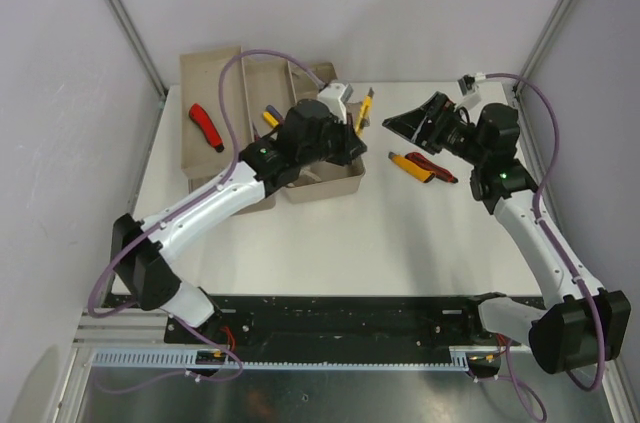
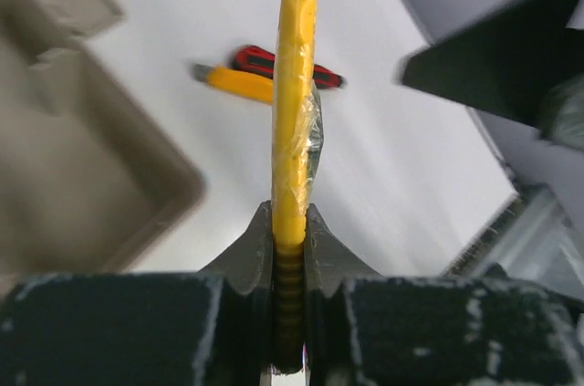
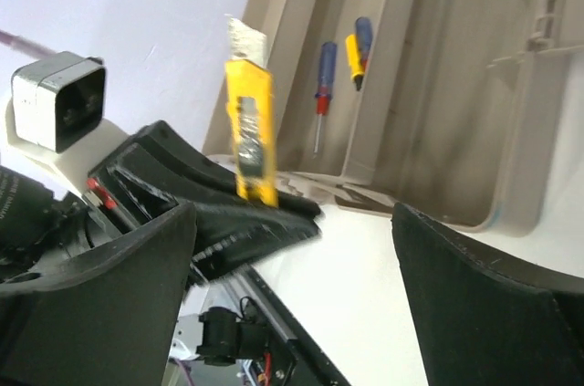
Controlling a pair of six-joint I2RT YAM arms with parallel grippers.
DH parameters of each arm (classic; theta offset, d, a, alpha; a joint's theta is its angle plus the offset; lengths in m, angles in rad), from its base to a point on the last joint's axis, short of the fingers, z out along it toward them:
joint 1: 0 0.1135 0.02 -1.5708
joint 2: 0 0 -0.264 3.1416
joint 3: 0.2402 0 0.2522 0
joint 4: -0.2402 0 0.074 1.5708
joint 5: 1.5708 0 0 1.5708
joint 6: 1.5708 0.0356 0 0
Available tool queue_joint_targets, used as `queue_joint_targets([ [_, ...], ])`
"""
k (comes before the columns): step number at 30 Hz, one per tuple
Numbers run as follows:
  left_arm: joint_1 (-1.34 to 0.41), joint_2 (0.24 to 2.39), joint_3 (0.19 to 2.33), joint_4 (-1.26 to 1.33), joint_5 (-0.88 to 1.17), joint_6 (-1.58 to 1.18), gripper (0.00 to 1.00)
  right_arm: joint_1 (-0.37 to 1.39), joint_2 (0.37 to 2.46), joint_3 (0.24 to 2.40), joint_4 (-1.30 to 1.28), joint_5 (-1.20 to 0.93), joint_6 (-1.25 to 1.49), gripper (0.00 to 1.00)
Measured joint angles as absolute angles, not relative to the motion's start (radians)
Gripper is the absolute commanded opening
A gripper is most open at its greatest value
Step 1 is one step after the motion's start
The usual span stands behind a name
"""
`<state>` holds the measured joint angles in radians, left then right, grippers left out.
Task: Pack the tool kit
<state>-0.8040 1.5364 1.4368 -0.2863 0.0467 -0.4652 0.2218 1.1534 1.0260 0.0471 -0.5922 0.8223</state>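
Note:
I will move my left gripper to the left in the top view and then lower it into the toolbox's tray (image 1: 223, 107), next to the red-handled tool, where the tray's open bottom shows.
The beige toolbox (image 1: 215, 78) lies open at the back left, with a red-handled tool (image 1: 206, 126) in its left tray. My left gripper (image 1: 355, 136) is shut on a yellow cutter (image 1: 367, 107) and holds it at the toolbox's right end. The left wrist view shows the cutter (image 2: 297, 85) clamped between the fingertips of the left gripper (image 2: 289, 214). My right gripper (image 1: 408, 123) is open and empty, facing the cutter. In the right wrist view the right gripper (image 3: 292, 222) looks at the cutter (image 3: 251, 130) and two blue-handled screwdrivers (image 3: 324, 67) in the toolbox (image 3: 474, 85).
A yellow-handled tool (image 1: 406, 163) and a red-handled tool (image 1: 432, 167) lie together on the white table below my right gripper; they also show in the left wrist view (image 2: 239, 83). Grey walls enclose the table at back and sides.

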Motion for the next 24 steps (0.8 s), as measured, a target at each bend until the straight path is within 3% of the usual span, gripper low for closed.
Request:
queue_joint_targets([
  [4, -0.733, 1.494, 1.448, -0.363, -0.055, -0.436, 0.00, 0.169, 1.140, 1.048, -0.027, -0.570, 0.765, 0.94],
  [14, -0.321, 1.368, 1.443, -0.503, -0.208, -0.451, 0.05, 0.092, 1.160, 1.056, -0.253, -0.438, 0.599, 0.89],
  [24, -0.196, 1.562, 1.548, -0.596, -0.224, -0.435, 0.04, 0.058, 1.285, 1.057, -0.312, -0.396, 0.564, 0.86],
])
